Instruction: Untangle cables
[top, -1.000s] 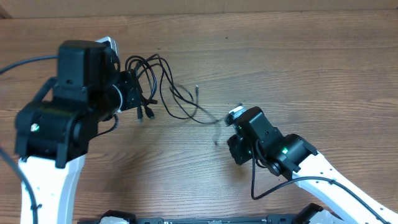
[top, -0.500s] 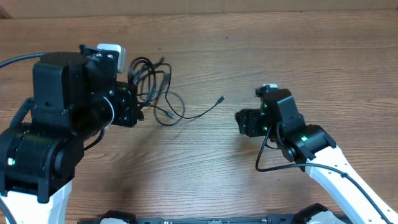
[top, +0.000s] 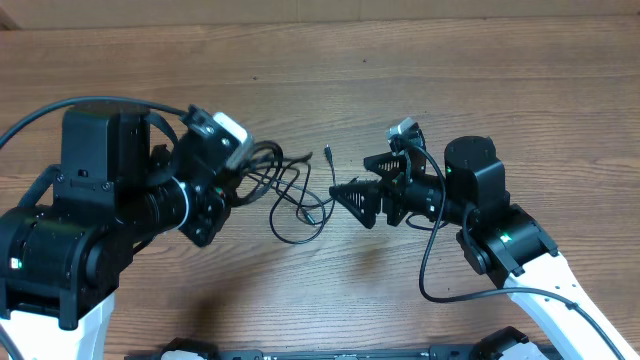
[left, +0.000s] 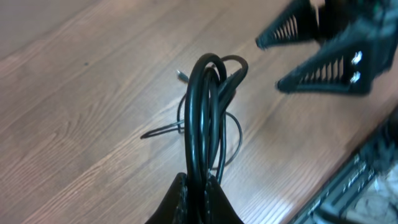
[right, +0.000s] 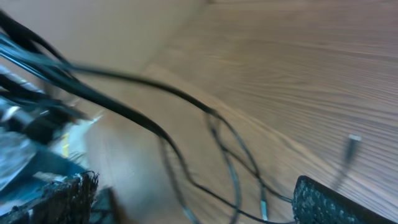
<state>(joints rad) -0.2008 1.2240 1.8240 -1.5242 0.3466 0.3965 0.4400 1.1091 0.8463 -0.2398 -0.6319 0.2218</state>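
Note:
The cables come out of my left gripper in a bunch. Next, I will turn my right gripper toward it and level it, with its open fingers around the cables' looped end.
The cables are thin black cords looped together at the middle of the wooden table, with a small plug end pointing away. My left gripper is shut on one end of the bundle. In the left wrist view the cables rise as a tight loop out of the gripper. My right gripper stands wide open just right of the loose loops, touching none of them. In the blurred right wrist view, cables run between and beyond its fingers, with a silver plug at the right.
The wooden table runs back to a lighter wall strip at the top edge. A thick black arm cable loops under the right arm. Both arm bases stand along the near edge.
My right gripper has opened wide and swung left to the cables. The left arm has turned and carried the bundle rightward; the loose loops have shifted with it.

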